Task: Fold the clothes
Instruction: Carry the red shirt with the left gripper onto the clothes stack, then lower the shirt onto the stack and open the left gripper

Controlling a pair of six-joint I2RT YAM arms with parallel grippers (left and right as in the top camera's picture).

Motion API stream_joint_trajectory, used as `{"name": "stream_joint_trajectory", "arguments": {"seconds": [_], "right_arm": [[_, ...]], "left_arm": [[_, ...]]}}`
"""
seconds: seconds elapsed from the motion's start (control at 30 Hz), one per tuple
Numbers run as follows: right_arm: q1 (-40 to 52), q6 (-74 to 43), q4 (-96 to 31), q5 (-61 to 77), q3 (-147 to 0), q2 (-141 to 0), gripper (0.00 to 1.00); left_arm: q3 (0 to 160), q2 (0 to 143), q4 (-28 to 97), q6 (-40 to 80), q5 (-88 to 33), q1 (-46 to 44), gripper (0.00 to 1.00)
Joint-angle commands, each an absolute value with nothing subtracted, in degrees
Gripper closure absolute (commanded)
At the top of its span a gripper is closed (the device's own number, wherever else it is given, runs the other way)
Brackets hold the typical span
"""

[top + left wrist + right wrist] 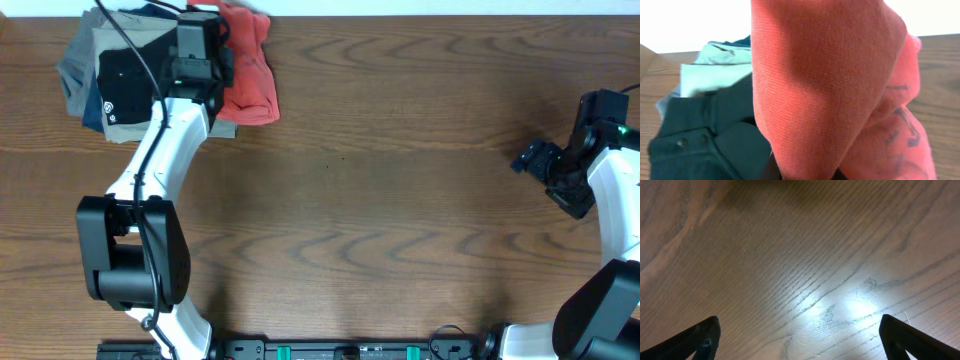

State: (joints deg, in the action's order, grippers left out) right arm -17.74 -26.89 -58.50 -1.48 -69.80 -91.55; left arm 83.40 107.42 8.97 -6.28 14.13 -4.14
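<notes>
Next, my left gripper will carry the T-shirt (250,72) to the left in the overhead view, over the black garment, then open.
The coral-red T-shirt (250,72) hangs from my left gripper at the far left of the table, partly over a pile of folded garments (100,60). My left gripper (212,22) is at the shirt's far upper edge. In the left wrist view the red cloth (820,85) fills the frame and runs down into the jaws (807,175), which are shut on it; dark lettering shows on a fold at lower right. My right gripper (530,160) is far off at the table's right side, open and empty over bare wood (800,340).
The pile holds a black garment with a white tag (125,85) on top of grey, khaki and blue ones. In the left wrist view the dark garment (715,140) and a pale one (710,70) lie left of the shirt. The wooden table (380,200) spreads between the arms.
</notes>
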Motion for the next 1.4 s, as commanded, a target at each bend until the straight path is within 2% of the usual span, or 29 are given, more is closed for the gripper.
{"name": "stream_joint_trajectory", "arguments": {"seconds": [0.0, 0.9, 1.13, 1.37], "right_arm": [[-17.89, -26.52, -58.5, -1.67, -70.5, -91.2, 0.01], [-17.89, -26.52, -58.52, -1.67, -70.5, -91.2, 0.01], [-17.89, -26.52, -58.52, -1.67, -70.5, -91.2, 0.01], [-17.89, -26.52, -58.52, -1.69, -70.5, -91.2, 0.01]], "left_arm": [[84.47, 105.3, 7.35, -6.61, 16.23, -1.45, 0.93], [84.44, 103.07, 4.01, -5.06, 19.18, 5.04, 0.94], [84.33, 103.79, 4.25, 2.35, 19.14, 8.32, 0.94], [84.29, 106.41, 5.28, 2.68, 19.09, 11.07, 0.93]]}}
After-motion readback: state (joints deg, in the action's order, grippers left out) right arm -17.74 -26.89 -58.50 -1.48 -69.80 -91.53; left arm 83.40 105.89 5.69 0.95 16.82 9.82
